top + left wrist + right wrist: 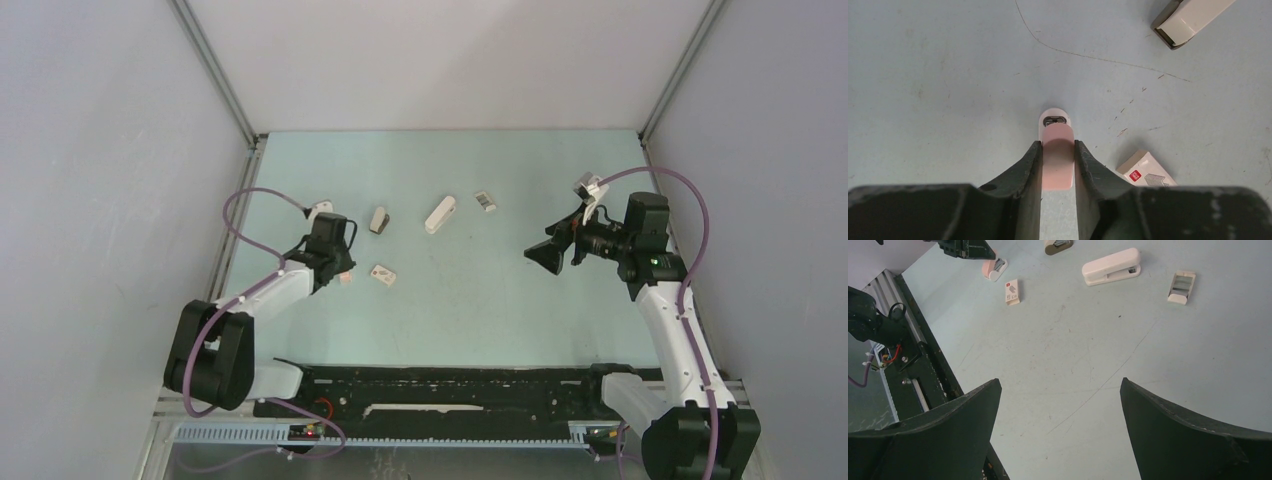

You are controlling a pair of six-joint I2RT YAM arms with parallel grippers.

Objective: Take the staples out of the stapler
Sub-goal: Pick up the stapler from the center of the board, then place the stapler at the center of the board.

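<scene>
I should next lift my left gripper, turn, lower the stapler past the white box, to the right in the top view, and release it on the open tabletop there.
A small pink stapler lies flat on the pale table, its white rounded front end with a metal plate pointing away from the left wrist camera. My left gripper is shut on it, one dark finger pressed against each side. From above, this gripper sits low at the left with the pink stapler under its tip. The staples are hidden. My right gripper hangs open above bare table at the right, holding nothing.
A white stapler lies mid-table, and a beige-and-dark stapler lies to its left. One small white box sits just right of my left gripper; another box lies beyond the white stapler. A black rail lines the near edge.
</scene>
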